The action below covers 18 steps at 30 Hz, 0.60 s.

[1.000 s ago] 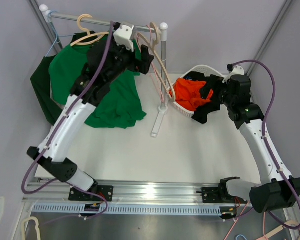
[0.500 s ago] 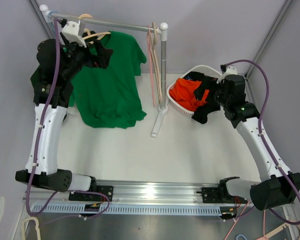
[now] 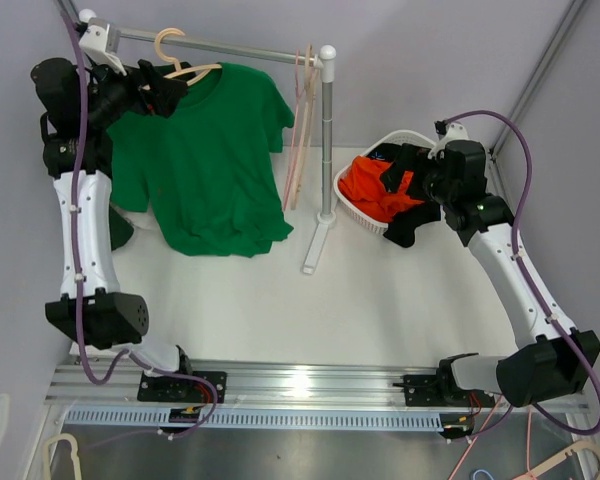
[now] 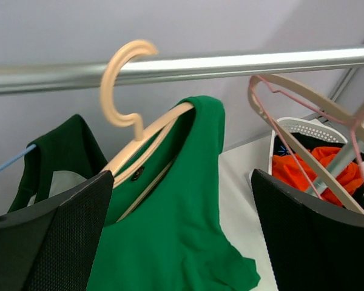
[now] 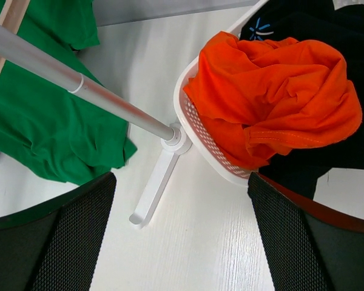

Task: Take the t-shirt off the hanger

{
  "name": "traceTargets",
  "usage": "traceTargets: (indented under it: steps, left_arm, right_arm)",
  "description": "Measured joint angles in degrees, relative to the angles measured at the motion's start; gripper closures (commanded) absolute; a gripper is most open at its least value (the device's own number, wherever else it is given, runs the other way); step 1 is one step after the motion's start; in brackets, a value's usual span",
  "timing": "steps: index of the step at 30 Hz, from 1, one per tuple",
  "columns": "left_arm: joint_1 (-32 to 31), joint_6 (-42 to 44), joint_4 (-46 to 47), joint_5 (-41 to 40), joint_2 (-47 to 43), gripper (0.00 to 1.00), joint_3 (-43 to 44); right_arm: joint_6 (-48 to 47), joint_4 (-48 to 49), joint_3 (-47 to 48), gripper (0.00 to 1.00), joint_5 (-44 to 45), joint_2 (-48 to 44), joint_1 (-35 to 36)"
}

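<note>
Next I will bring my left gripper outward and close its fingers around the hanger's neck (image 3: 178,68) (image 4: 137,130), bare of cloth below its hook.
A bright green t-shirt (image 3: 205,160) hangs on a beige hanger (image 3: 180,62) from the metal rail (image 3: 250,50). In the left wrist view the hanger's hook (image 4: 124,91) sits over the rail and the t-shirt (image 4: 182,224) hangs below it. My left gripper (image 3: 168,88) is open and empty, just left of the t-shirt's collar and apart from it; it also shows in the left wrist view (image 4: 182,176). My right gripper (image 3: 400,198) is open and empty above the basket's near rim, as in the right wrist view (image 5: 182,182).
A white basket (image 3: 355,215) holds an orange garment (image 3: 370,190) and a black one. Empty pink and beige hangers (image 3: 300,120) hang by the rack post (image 3: 326,140), whose foot (image 3: 313,245) lies on the table. A dark green garment (image 4: 67,145) hangs far left.
My left arm has swung from the right end of the rail to its left end. The green t-shirt now hangs flat and uncovered. My right gripper has shifted slightly left.
</note>
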Motion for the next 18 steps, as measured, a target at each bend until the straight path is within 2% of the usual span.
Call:
traceTargets:
  steps: [7,17,18]
  left_arm:
    - [0.85,-3.37,2.84,-3.50,5.51,0.01,0.04]
    - [0.81,-5.42,4.07,-8.11,15.72,0.03,11.67]
    - [0.76,-5.81,4.26,-8.26,16.31,0.07,12.33]
  right_arm:
    - [-0.04,0.20,0.00,0.05,0.17,-0.04,0.09]
    - [-0.46,0.37,0.96,0.04,1.20,0.85,0.09]
    - [-0.52,0.39,1.18,0.04,1.20,1.03,0.09]
